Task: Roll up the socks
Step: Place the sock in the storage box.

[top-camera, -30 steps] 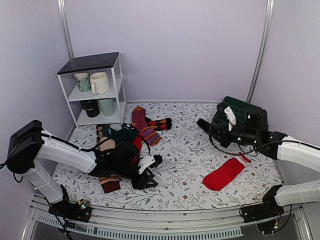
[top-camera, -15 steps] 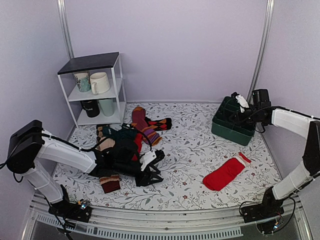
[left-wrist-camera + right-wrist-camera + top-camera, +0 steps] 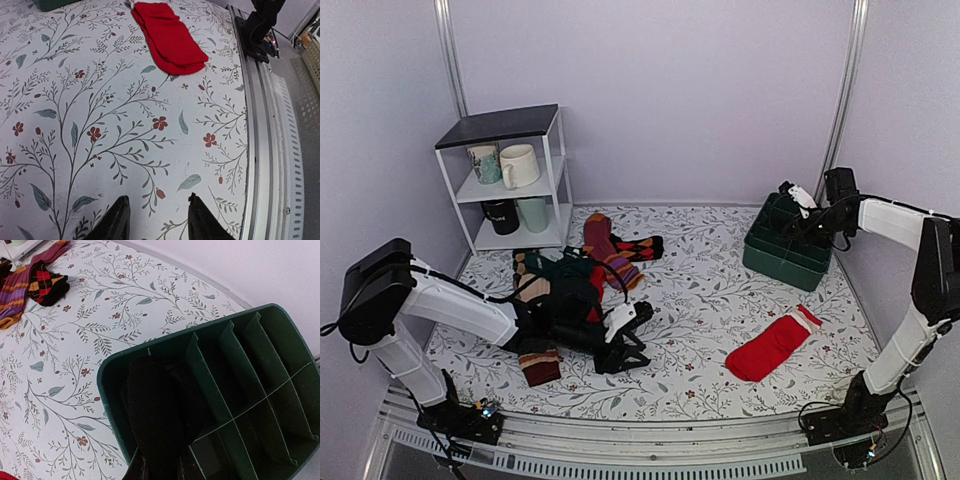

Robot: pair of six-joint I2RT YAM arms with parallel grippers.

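My right gripper holds the black bundle, which is still above the green bin's near corner section [image 3: 763,239] [image 3: 125,400], so it should go down inside and to the left in the top view to release it.
The socks [image 3: 155,405] are a black fabric bundle, and my right gripper [image 3: 160,471] is shut on it. The bundle hangs above the near-left corner compartment of the green divided bin [image 3: 107,390]. Its cuff stripes do not show. From above, the right gripper [image 3: 801,207] sits over the bin [image 3: 775,265] at the back right. My left gripper [image 3: 157,210] stands open low over the flowered mat, with nothing between its fingers. In the top view the left gripper [image 3: 638,336] lies just right of a heap of mixed socks [image 3: 555,295].
A red sock [image 3: 772,346] lies at the front right, also the red sock [image 3: 170,37] ahead of the left gripper. A purple-and-orange striped sock [image 3: 608,252] and an argyle sock [image 3: 47,282] lie at the back. A white shelf with mugs [image 3: 510,180] stands back left. A metal rail [image 3: 270,130] edges the mat.
The right arm has swung back and come down over the green bin with the black bundle. The left gripper has slid slightly right and its jaws have narrowed a little.
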